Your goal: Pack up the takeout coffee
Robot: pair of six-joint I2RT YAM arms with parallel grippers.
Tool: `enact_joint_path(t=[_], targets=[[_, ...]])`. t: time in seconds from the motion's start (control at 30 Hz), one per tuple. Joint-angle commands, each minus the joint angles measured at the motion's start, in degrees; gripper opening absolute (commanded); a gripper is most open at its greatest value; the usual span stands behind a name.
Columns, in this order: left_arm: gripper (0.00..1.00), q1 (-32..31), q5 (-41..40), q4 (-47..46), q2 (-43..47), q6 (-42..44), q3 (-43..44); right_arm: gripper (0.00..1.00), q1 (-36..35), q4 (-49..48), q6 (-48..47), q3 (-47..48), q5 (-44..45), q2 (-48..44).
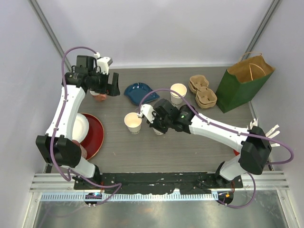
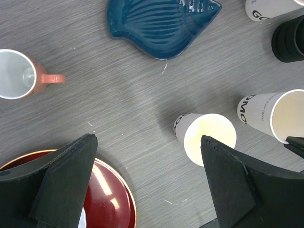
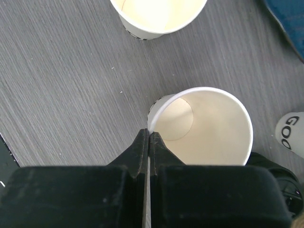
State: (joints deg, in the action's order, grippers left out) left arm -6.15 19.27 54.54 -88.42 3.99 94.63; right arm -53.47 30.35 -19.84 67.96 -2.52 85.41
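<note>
Next, my right gripper will lower the middle cup onto the table [image 1: 158,131] [image 3: 175,119] between the second cup and the black stack, because that patch of the table is clear.
Three cream-white paper cups stand open, without lids. My right gripper [image 1: 158,127] is shut on the near rim of the middle cup [image 3: 213,128], one finger inside and one outside [image 3: 148,135]. This cup also shows in the left wrist view [image 2: 280,114]. A second cup [image 1: 133,122] stands just left of it [image 3: 156,14] [image 2: 209,137]. A third cup [image 1: 178,91] stands behind the right arm. My left gripper [image 1: 111,88] is open and empty [image 2: 149,142], hovering at the back left above the table.
A black ribbed round stack [image 2: 289,40] sits by the third cup. Brown pulp cup carriers [image 1: 202,90] and a green paper bag [image 1: 244,80] are at the back right. A blue shell dish [image 1: 137,92], a pink-handled ceramic cup [image 2: 14,73] and a red plate [image 1: 95,133] are on the left.
</note>
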Motion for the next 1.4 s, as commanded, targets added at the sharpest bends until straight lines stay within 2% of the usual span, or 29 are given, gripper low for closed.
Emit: enact_joint_path(t=[0.0, 0.37, 0.57, 0.77, 1.1, 1.17, 1.2, 1.27, 1.3, 1.37], targets=[[0.95, 0.79, -1.07, -2.34, 2.82, 1.72, -0.41, 0.01, 0.03, -8.11, 0.94, -1.96, -1.70, 0.81], [0.94, 0.79, 1.12, -2.51, 2.90, 1.20, -2.25, 0.01, 3.20, -10.05, -0.64, -1.43, -0.20, 3.27], [0.83, 0.00, 6.66, 0.03, 1.59, 3.48, -5.24, 0.01, 5.92, -10.05, -1.17, 0.06, -1.43, 4.77], [0.80, -4.92, 4.55, 1.53, 0.97, 7.26, -9.72, 0.01, 7.50, -10.05, -1.61, 0.77, -2.31, 5.65], [0.80, -5.71, 3.67, 0.30, 0.97, 6.82, -11.05, 0.03, 7.51, -7.50, -1.43, 2.08, -3.02, 6.00], [0.81, -5.71, 3.32, 0.30, 1.06, 7.08, -10.78, 0.09, 7.51, -7.15, -1.43, 2.08, -2.66, 5.83], [0.81, -5.71, 3.23, 0.21, 1.15, 7.17, -10.69, 0.22, 7.51, -7.15, -1.43, 2.00, -2.05, 5.82], [0.82, -5.71, 3.06, 0.47, 1.32, 7.35, -10.34, 0.37, 7.51, -6.88, -1.26, 2.43, -1.61, 5.83], [0.82, -5.71, 2.97, 0.56, 1.41, 7.52, -10.26, 0.49, 7.51, -6.53, -0.91, 2.78, -1.61, 5.74], [0.82, -5.71, 2.88, 0.65, 1.94, 7.87, -9.99, 0.60, 7.51, -5.30, -0.12, 4.28, -1.78, 4.78]])
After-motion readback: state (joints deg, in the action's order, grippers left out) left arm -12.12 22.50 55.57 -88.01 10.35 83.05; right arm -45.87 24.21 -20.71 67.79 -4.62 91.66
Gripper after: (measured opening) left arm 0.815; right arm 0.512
